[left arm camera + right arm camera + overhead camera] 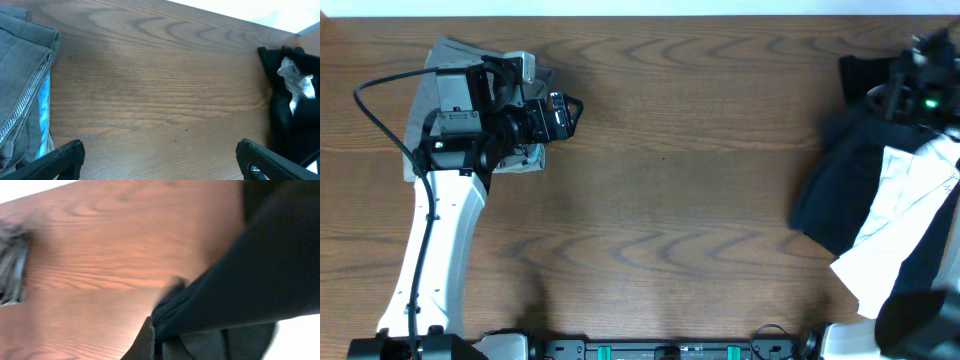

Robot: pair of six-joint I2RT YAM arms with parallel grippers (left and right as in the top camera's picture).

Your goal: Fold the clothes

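My right gripper is to carry the fold to the left in the overhead view next, to the bare middle of the table, clear of cloth, and let go of it there.
A folded grey garment (430, 125) lies at the far left of the table, partly under my left arm; its zip edge shows in the left wrist view (22, 80). My left gripper (568, 114) is open and empty, just right of the grey garment, its jaws (160, 162) wide apart over bare wood. A heap of black clothes (845, 190) with a white garment (900, 215) lies at the right edge. My right gripper (905, 82) is over that heap and shut on a fold of black cloth (240, 280), lifted off the table. No red-and-grey band shows.
The brown wooden table (670, 170) stretches between the two piles. The black heap with a white piece (295, 85) shows far right in the left wrist view. The grey garment (11, 265) shows blurred at the left of the right wrist view.
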